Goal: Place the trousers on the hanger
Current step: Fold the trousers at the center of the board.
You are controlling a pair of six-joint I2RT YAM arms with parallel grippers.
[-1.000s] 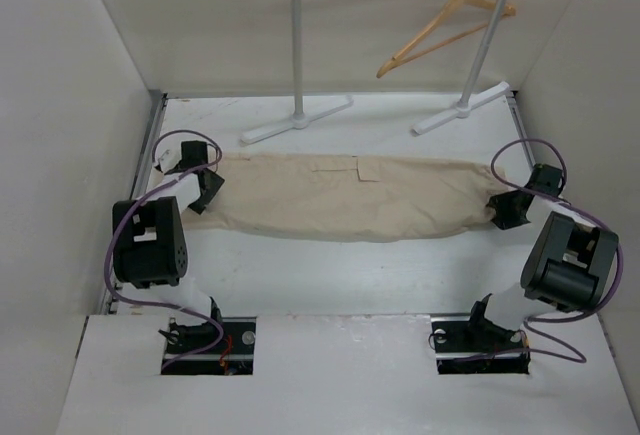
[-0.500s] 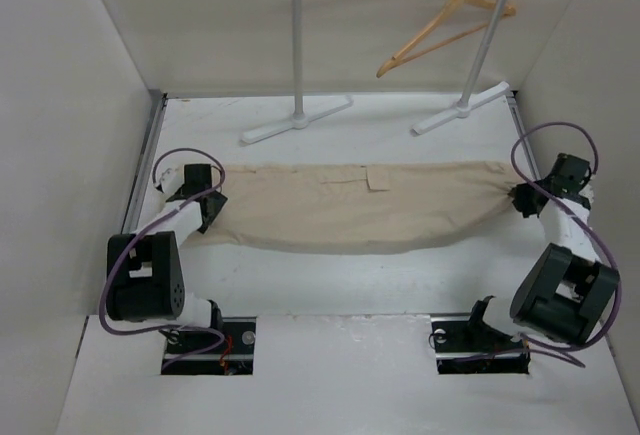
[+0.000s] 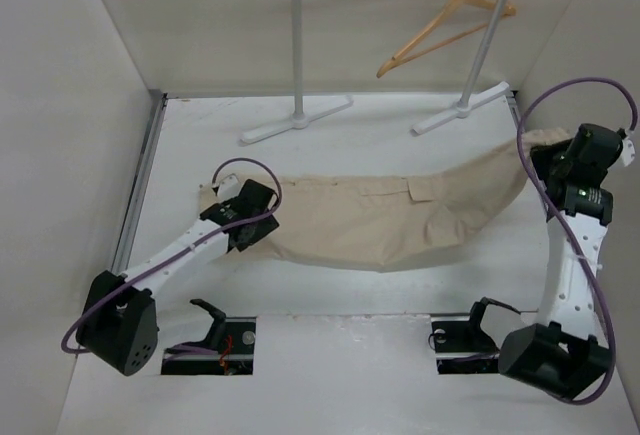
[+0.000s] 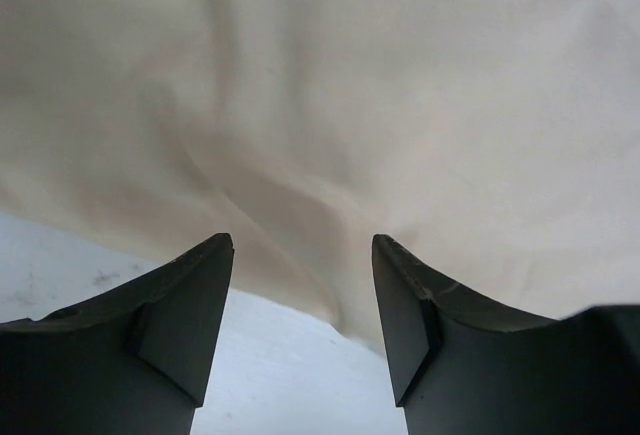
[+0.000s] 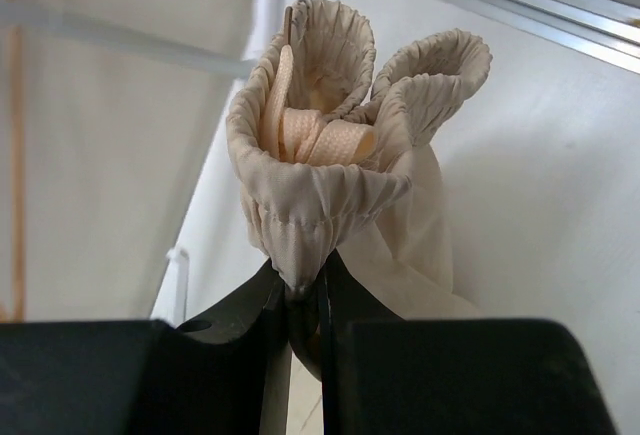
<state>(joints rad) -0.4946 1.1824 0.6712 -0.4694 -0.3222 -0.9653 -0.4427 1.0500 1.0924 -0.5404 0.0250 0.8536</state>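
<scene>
My right gripper lifts the waistband next, then carries it across and down onto the leg end, since the trousers lie stretched out unfolded.
The beige trousers [image 3: 380, 217] lie stretched across the table, the leg end at the left and the gathered waistband at the right. My right gripper [image 3: 553, 155] is shut on the waistband [image 5: 320, 170] and holds that end raised off the table near the right wall; its drawstring [image 5: 312, 135] shows in the bunched cloth. My left gripper [image 3: 255, 227] hovers over the left part of the trousers [image 4: 350, 105], jaws open and empty [image 4: 300, 265]. The wooden hanger [image 3: 445, 25] hangs on the rack at the back right, apart from both grippers.
The white tube rack [image 3: 296, 45] stands at the back, its feet [image 3: 295, 121] on the table just behind the trousers. Side walls close in left and right. Bare white table [image 4: 280, 375] shows at the cloth's near edge.
My left gripper has let go of the leg end and moved right over the cloth. My right gripper has lifted the waistband up and back towards the right wall, pulling the trousers rightward.
</scene>
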